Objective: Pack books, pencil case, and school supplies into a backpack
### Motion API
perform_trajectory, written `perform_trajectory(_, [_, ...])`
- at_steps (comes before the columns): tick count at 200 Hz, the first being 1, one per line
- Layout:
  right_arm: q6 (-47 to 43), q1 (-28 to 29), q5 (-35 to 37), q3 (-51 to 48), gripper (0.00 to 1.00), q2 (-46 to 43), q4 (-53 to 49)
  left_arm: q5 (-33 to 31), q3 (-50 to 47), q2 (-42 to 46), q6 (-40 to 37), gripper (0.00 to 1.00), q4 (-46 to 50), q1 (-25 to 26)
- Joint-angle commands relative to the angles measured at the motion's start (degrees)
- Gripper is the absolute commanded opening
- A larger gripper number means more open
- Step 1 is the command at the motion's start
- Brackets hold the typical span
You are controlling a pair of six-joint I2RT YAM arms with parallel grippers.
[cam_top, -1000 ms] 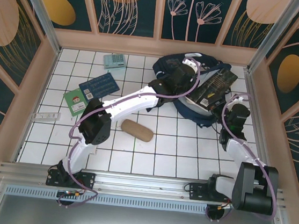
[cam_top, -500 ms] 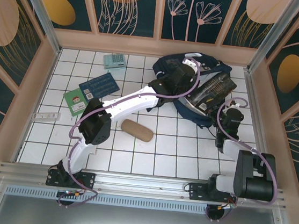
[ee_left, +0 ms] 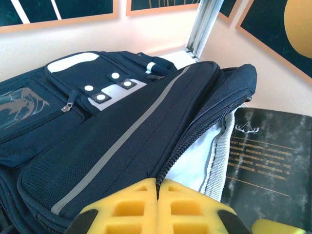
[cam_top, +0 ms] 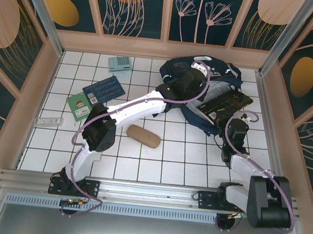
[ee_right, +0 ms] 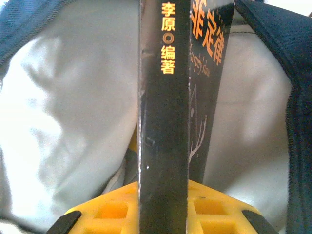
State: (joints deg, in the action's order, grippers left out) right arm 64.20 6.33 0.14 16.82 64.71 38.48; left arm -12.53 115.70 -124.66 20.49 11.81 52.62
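Note:
My right gripper pushes outward with the black book into the backpack's pale-lined opening [cam_top: 216,92] [ee_right: 109,117] next. It then releases the book's spine inside, as that opening lies outward of the fingers.
The navy backpack [cam_top: 176,69] lies at the back right of the table, its main zip open on pale lining [ee_right: 63,112]. My left gripper [ee_left: 157,189] is shut on the backpack's zipper edge and holds the flap [ee_left: 122,131] up. My right gripper [ee_right: 163,200] is shut on the spine of the black book [ee_right: 163,97], which points into the opening. From above, the black book [cam_top: 224,104] lies across the bag's near right side, with the right gripper [cam_top: 236,125] just in front of it. The tan pencil case [cam_top: 143,136] lies mid-table.
On the left tiles lie a blue book [cam_top: 103,89], a small green book [cam_top: 78,107], the teal calculator [cam_top: 119,63] near the back wall and the white packet [cam_top: 49,122] by the left wall. The right wall [cam_top: 270,107] stands close to the backpack.
My right gripper has swung left and nearer, and the black book has tipped more upright across the backpack's opening. The left arm has held still.

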Motion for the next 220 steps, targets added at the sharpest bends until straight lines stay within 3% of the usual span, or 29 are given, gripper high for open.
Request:
perform_trajectory(1, [-1.3, 0.0, 4.6, 0.3, 0.0, -1.8, 3.2, 1.3, 2.2, 4.7, 2.0, 0.0, -4.4, 0.5])
perform_trajectory(37, [-0.7, -0.8, -1.0, 1.1, 0.0, 7.0, 18.0, 3.6, 0.4, 6.2, 2.0, 0.0, -5.7, 1.3])
perform_trajectory(81, [1.7, -1.2, -4.3, 5.3, 0.0, 16.7, 29.2, 5.8, -3.1, 8.8, 1.9, 0.0, -7.6, 2.3])
perform_trajectory(161, [2.2, -2.1, -10.3, 11.9, 0.0, 23.8, 40.2, 6.8, -8.3, 12.1, 1.7, 0.0, -9.5, 2.5])
perform_trajectory(220, [5.3, -2.2, -12.3, 13.0, 0.0, 34.4, 40.2, 7.3, -8.8, 12.2, 1.7, 0.0, -9.7, 2.5])
